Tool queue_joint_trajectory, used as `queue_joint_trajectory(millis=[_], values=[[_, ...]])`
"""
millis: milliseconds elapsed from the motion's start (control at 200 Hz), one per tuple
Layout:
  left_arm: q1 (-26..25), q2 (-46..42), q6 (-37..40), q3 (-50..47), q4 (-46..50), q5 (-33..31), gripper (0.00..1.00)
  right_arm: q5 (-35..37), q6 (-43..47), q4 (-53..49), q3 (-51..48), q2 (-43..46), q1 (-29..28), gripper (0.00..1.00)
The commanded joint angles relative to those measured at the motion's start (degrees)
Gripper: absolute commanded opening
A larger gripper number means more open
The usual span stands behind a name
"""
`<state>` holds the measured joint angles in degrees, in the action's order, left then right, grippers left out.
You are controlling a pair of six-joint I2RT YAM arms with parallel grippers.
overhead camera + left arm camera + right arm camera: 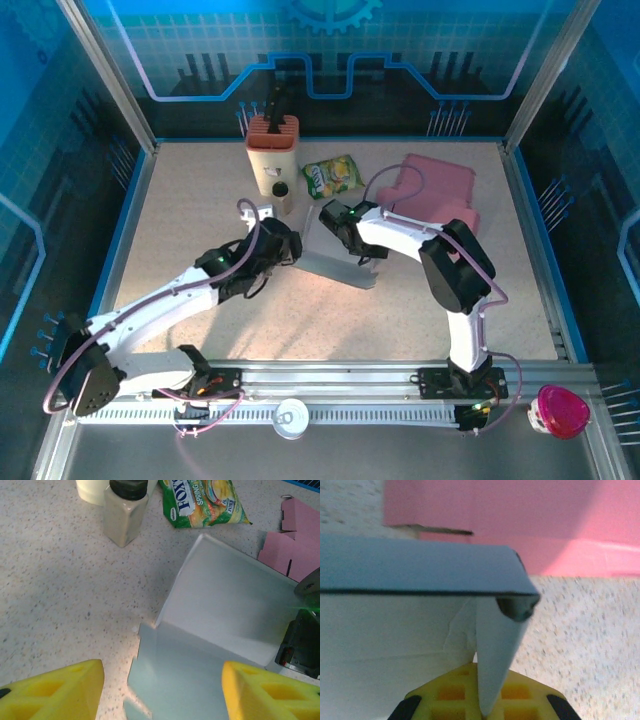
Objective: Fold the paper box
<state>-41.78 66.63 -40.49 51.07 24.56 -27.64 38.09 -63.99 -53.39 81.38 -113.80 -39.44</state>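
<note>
I will next pull the box's pinched thin flap back toward the base with my right gripper, turning the box [338, 258], because there is open table there. Then I will release the flap.
The grey paper box [338, 258] lies partly folded in the middle of the table. One wall of the paper box [225, 615] stands up, and a flat flap reaches toward the camera in the left wrist view. My left gripper [287, 246] sits at the box's left edge. In its wrist view the left gripper [162, 695] is open, its yellow fingers [55, 692] wide apart either side of that flat flap. My right gripper [347, 226] is at the box's far side. The right gripper [485, 702] is shut on a thin upright flap of the box [420, 570].
Pink flat cardboard [432, 190] lies at the back right. A green snack bag [332, 177], a small dark-capped bottle [281, 195] and a beige holder [272, 148] stand behind the box. On the front rail are a pink-lidded cup [558, 410] and a white disc [291, 417].
</note>
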Motion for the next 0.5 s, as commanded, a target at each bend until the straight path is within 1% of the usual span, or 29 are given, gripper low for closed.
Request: queue_joint_trajectory(millis=[0, 75, 165, 330, 495], values=[[0.3, -3.2, -2.1, 1.1, 7.4, 3.1, 0.63, -5.2, -10.4, -10.3, -1.3, 0.1, 1.2, 0.00], [0.2, -5.0, -2.3, 0.5, 9.2, 4.3, 0.63, -6.8, -14.1, -11.7, -1.7, 1.7, 1.0, 0.00], [0.2, -7.0, -2.2, -0.4, 10.4, 6.1, 0.62, -10.9, -18.2, -12.3, -3.0, 2.9, 1.7, 0.00], [-0.5, -8.8, -2.2, -1.1, 12.8, 7.3, 0.61, -17.6, -25.7, -16.8, -2.5, 1.7, 2.9, 0.00], [-2.4, -8.8, -2.9, -2.9, 14.3, 5.3, 0.60, -27.1, -30.5, -11.2, -7.0, 3.8, 3.8, 0.00]])
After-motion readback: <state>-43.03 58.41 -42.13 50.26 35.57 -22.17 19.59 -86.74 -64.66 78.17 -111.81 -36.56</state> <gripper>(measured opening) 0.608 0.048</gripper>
